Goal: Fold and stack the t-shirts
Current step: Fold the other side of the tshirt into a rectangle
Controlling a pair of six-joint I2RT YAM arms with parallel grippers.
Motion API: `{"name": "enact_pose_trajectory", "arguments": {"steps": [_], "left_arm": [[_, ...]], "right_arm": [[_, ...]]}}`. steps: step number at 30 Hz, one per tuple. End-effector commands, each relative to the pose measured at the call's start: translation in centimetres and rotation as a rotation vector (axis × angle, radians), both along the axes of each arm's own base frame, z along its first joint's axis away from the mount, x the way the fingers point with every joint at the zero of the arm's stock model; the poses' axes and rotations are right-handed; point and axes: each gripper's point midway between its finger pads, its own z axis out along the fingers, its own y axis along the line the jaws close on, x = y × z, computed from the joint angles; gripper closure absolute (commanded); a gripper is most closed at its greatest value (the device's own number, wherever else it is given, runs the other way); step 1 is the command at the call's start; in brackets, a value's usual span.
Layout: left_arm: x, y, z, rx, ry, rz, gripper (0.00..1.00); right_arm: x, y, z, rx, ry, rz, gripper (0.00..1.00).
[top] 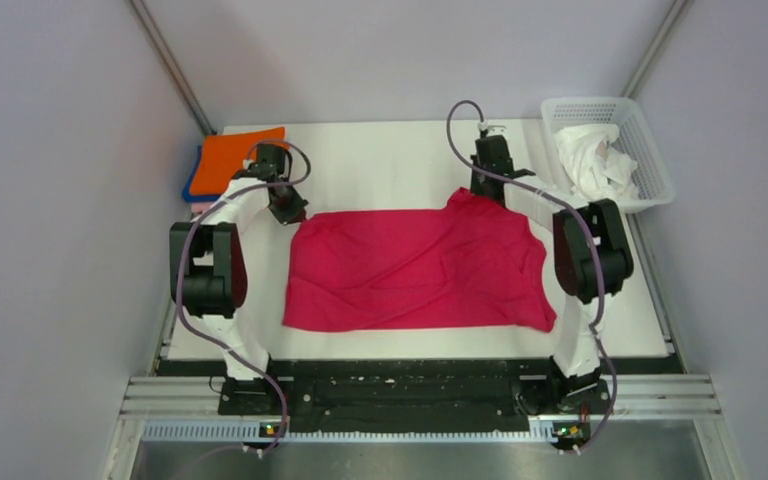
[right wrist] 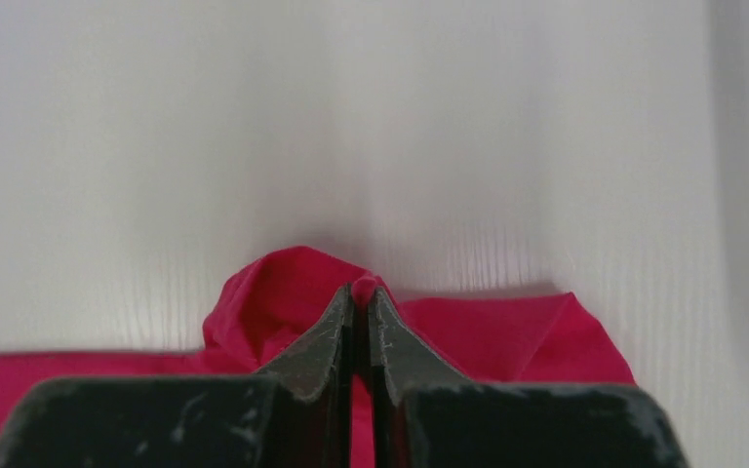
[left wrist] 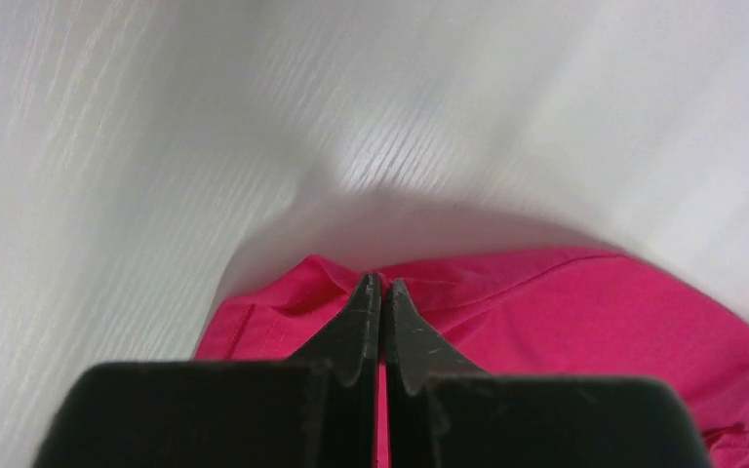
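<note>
The crimson-magenta t-shirt still lies spread out, so the robot's right gripper should next move back over the t-shirt's creased half nearer the basket and let go of the t-shirt's far edge there.
The crimson-magenta t-shirt lies spread across the middle of the white table. My left gripper is shut on its far left corner; the left wrist view shows the cloth pinched between the closed fingers. My right gripper is shut on the shirt's far right part, which is lifted a little; the right wrist view shows a fold of cloth nipped at the fingertips. An orange t-shirt lies on a blue one at the far left. White shirts sit in the basket.
A white plastic lattice basket stands at the far right corner. A pale pink edge shows under the stack at the far left. Grey walls enclose the table on three sides. The arm bases stand at the near edge.
</note>
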Motion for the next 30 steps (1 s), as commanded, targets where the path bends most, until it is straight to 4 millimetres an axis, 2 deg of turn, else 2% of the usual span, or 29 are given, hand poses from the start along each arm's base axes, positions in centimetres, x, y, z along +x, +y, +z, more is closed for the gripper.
{"name": "enact_pose_trajectory", "arguments": {"steps": [1,6,15,23,30], "left_arm": [[-0.8,-0.3,2.5,-0.006,-0.081,-0.020,1.00],[-3.3,-0.4,2.7,-0.012,-0.097,-0.027,1.00],[-6.4,-0.9,3.7,-0.004,-0.138,-0.039,1.00],[-9.1,0.1,3.1,0.034,-0.159,0.007,1.00],[-11.3,0.9,1.4,0.057,-0.123,0.042,1.00]], "right_arm": [[-2.3,1.3,6.3,0.057,-0.154,0.042,1.00],[-6.5,0.8,7.5,0.052,-0.168,0.041,1.00],[-13.4,-1.6,8.8,0.067,-0.155,-0.019,1.00],[-18.5,-2.1,7.0,0.093,-0.072,0.003,1.00],[-24.0,-2.7,3.7,0.082,0.060,-0.007,1.00]]}}
